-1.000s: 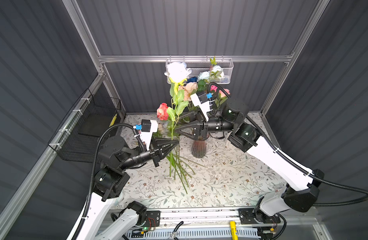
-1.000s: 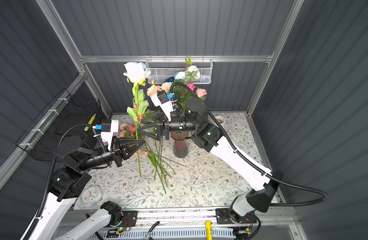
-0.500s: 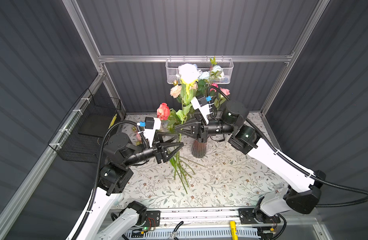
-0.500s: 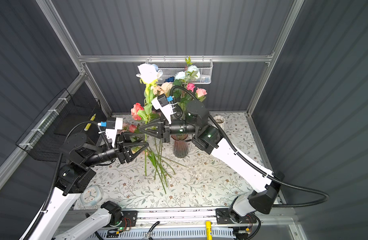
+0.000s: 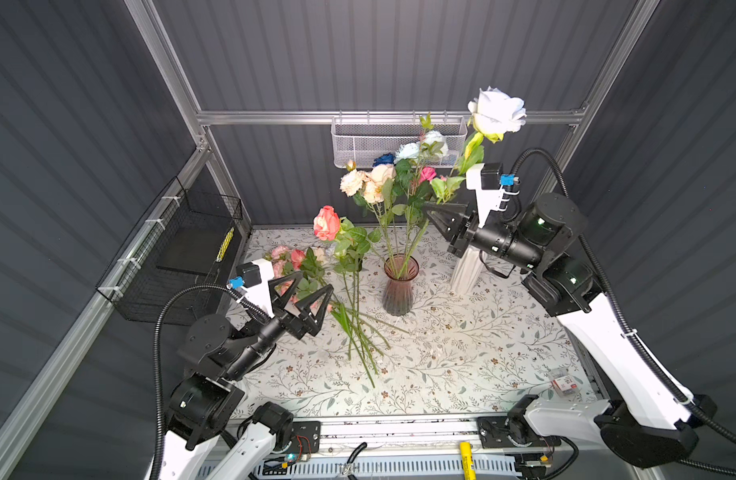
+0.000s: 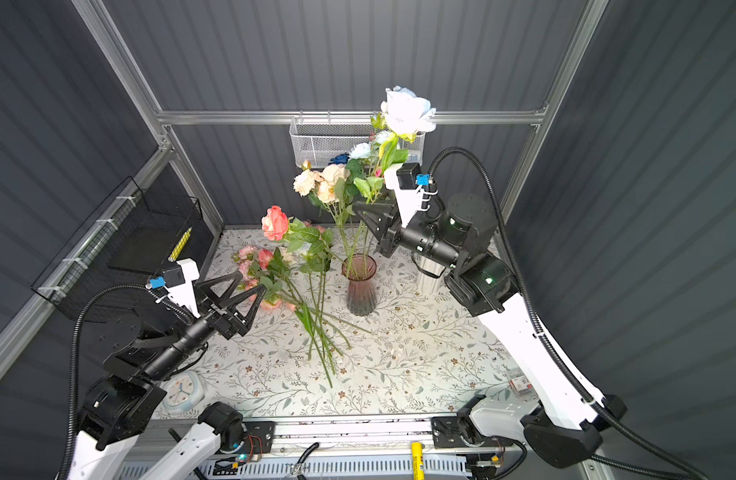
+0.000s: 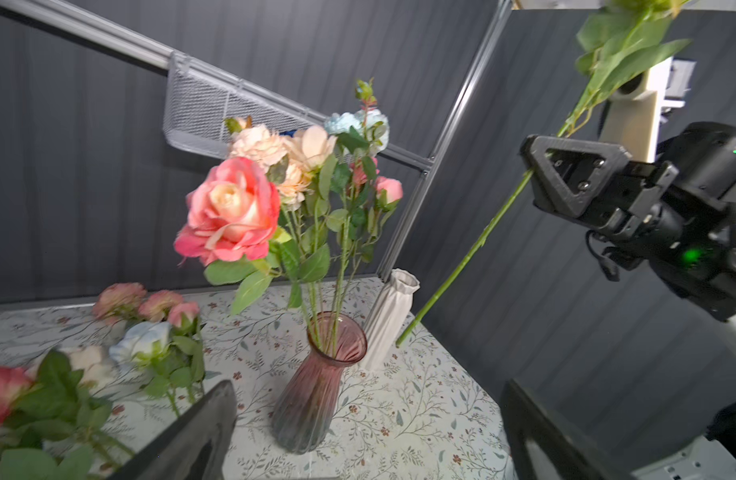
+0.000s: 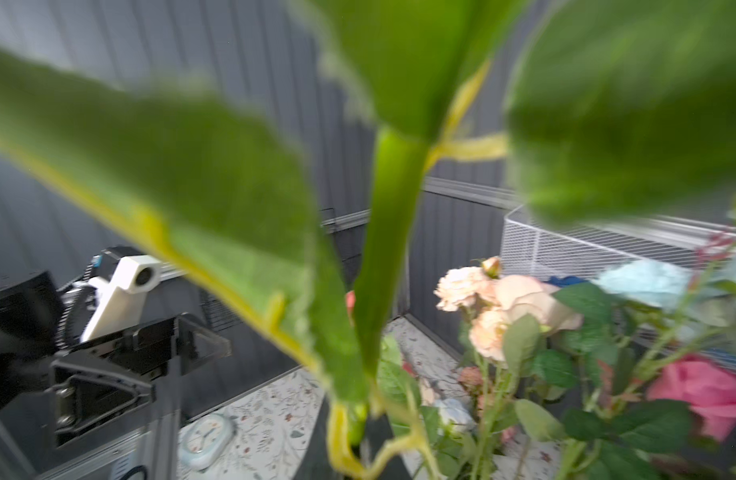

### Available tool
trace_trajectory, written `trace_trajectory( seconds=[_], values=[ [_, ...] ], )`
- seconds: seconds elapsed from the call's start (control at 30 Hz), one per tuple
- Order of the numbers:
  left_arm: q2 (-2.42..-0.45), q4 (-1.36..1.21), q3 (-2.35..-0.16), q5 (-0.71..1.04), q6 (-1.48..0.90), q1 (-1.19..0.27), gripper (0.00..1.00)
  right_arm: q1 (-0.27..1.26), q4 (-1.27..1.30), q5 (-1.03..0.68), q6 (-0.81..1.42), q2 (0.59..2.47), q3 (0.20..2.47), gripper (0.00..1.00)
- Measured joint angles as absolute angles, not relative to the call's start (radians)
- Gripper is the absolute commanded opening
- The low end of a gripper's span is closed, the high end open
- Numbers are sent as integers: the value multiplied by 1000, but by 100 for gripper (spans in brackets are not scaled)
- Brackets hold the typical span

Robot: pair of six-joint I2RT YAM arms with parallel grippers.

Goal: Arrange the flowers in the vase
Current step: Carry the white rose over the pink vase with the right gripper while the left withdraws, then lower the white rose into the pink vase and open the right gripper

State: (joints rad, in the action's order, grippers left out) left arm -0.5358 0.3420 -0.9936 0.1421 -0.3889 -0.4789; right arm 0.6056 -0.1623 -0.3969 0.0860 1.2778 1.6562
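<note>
Next, the right gripper moves toward the glass vase's opening (image 5: 401,267) below it, lowers the stem in and releases it. The end of the white rose's stem still hangs outside.
My right gripper (image 5: 431,209) is shut on the green stem of a white rose (image 5: 497,112), held high at the back right; its lower stem end (image 7: 400,341) hangs beside a white ribbed vase. Its leaves (image 8: 216,199) fill the right wrist view. The dusky pink glass vase (image 5: 399,286) stands mid-table with several flowers (image 5: 378,183) in it. Left of it, more flowers (image 5: 299,266) lie in a pile, and a pink-peach rose (image 5: 326,222) rises above them. My left gripper (image 5: 313,281) hovers open and empty over that pile.
A white ribbed vase (image 5: 466,270) stands just right of the glass vase. A silver mesh basket (image 5: 399,141) hangs on the back rail and a black wire basket (image 5: 179,257) on the left wall. A small clock (image 6: 181,390) lies front left and a small box (image 5: 563,380) front right.
My left gripper opened, let go of the white rose's stem and drew back. My right gripper shut on that stem and carried the rose up and to the right.
</note>
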Motion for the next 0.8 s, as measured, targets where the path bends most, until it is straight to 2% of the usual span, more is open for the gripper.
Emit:
trace_trajectory(
  seconds=[0.27,0.47,0.5,0.63,0.67,0.8],
  values=[
    [-514,405,-927,63,-421,-479,100,580,-113,-247,-13,1460,1651,0],
    [-490,412,-904,45,-434,-479,100,577,-43,-200,-15,1497,1486,0],
    [-488,412,-898,44,-435,-479,100,577,-27,-196,-10,1495,1449,4],
    [-493,412,-876,43,-442,-479,100,577,15,-181,25,1477,1310,46],
    [-495,412,-873,43,-442,-479,100,577,21,-180,40,1469,1283,54],
    [-505,411,-861,39,-451,-479,100,577,53,-183,94,1409,1198,68]
  ],
)
